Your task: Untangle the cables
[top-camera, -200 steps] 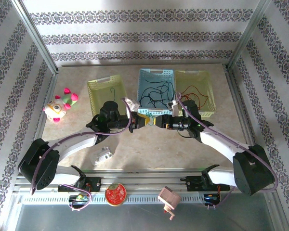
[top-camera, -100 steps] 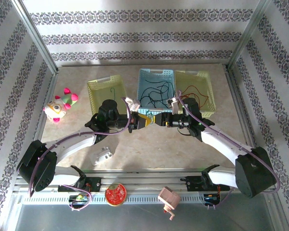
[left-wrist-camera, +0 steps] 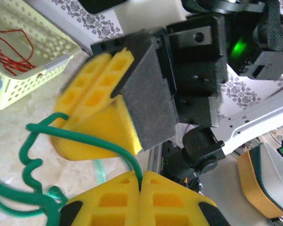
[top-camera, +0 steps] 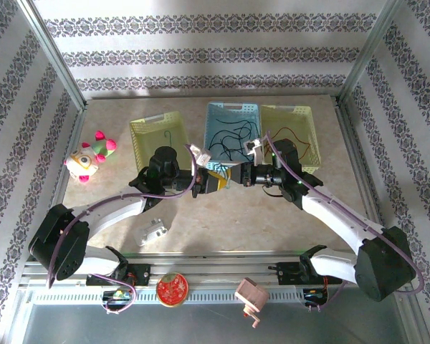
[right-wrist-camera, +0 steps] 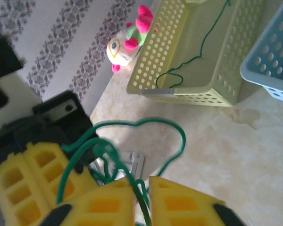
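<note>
A thin green cable is already in the basket by the plush toy. My left gripper should next move outward over that basket and let go of its part of the cable.
The cables lie in three baskets: black ones [top-camera: 229, 140] in the blue basket [top-camera: 233, 107], a red one [top-camera: 290, 135] in the yellow basket [top-camera: 295, 111] and a thin one [top-camera: 171, 137] in the left basket [top-camera: 145, 127]. A green cable [right-wrist-camera: 155, 123] hangs in loops between my two grippers, just in front of the blue basket. My left gripper [left-wrist-camera: 141, 175] is shut on one strand of it. My right gripper [right-wrist-camera: 140, 181] faces it closely, its yellow fingers pinching the same green cable [left-wrist-camera: 75, 136]. In the top view the left gripper [top-camera: 218, 181] and right gripper [top-camera: 236, 176] almost touch.
A plush toy [top-camera: 89, 158] lies at the far left of the table. A small white part [top-camera: 154, 231] rests near the left arm. A red round object [top-camera: 172, 289] and a pink one [top-camera: 249, 297] sit on the front rail. Patterned walls close in three sides.
My right gripper has shifted a little left toward the left gripper and closed from half open onto the green cable. The left gripper has stayed shut and nearly still.
</note>
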Robot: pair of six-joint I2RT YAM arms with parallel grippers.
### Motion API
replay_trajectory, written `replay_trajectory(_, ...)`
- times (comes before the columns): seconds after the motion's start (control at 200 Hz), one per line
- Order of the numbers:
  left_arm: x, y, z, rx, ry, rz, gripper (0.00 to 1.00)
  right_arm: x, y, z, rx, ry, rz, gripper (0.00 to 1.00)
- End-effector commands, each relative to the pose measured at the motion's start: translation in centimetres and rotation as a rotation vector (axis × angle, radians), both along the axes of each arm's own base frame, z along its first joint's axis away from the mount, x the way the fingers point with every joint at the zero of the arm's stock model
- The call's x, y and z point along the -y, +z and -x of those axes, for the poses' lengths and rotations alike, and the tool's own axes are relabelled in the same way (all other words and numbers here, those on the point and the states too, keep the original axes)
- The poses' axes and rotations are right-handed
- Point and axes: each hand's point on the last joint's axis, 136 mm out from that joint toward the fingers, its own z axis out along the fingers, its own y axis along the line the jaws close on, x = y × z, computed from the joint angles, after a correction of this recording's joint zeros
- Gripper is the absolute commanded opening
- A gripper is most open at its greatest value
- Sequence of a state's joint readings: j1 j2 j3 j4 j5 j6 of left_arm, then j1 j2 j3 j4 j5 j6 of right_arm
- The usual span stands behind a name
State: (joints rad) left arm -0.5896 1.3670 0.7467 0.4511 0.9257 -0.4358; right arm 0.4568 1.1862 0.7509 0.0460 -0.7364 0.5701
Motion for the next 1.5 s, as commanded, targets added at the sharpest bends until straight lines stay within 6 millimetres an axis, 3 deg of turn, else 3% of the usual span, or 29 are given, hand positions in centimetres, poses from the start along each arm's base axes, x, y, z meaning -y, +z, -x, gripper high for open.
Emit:
replay_trajectory(0.0, -0.1, 0.3, -0.5, 0.003, 0.013, 0.000, 0.00, -0.5, 2.7, -0.4, 0.073, 0.005, -0.042, 0.01)
replay_trajectory(0.13, -2.0, -0.2, -3.4, 0.083, 0.236, -0.055, 0.00, 1.8, 1.4, -2.2, 0.062, -0.148, 0.022, 0.00)
replay_trajectory(0.225, -5.4, -0.6, -6.7, 0.147, 0.518, -0.120, 0.00, 5.2, 0.0, -4.0, 0.043, -0.343, 0.100, 0.00)
replay_trajectory(0.325, -8.5, -0.3, -8.6, 0.183, 0.713, -0.150, 0.00, 9.2, -1.5, -5.2, 0.023, -0.548, 0.172, 0.00)
replay_trajectory(0.775, -15.4, 1.0, -9.7, 0.146, 0.970, -0.051, 0.00, 18.4, -3.6, -4.5, -0.060, -0.942, 0.255, 0.00)
replay_trajectory(0.989, -20.8, 1.3, -11.3, 0.114, 1.131, -0.022, 0.00, 20.2, -4.4, -3.8, -0.100, -1.021, 0.238, 0.00)
replay_trajectory(1.159, -25.2, 1.5, -13.3, 0.069, 1.236, 0.066, 0.00, 20.4, -4.3, -3.5, -0.097, -1.030, 0.227, 0.00)
replay_trajectory(1.359, -26.2, 0.3, -15.6, 0.031, 1.247, 0.112, 0.00, 19.4, -3.6, -3.6, -0.077, -0.970, 0.202, 0.00)
replay_trajectory(1.494, -26.5, -1.8, -17.0, -0.014, 1.276, 0.071, 0.00, 18.5, -2.9, -3.6, -0.052, -0.920, 0.193, 0.00)
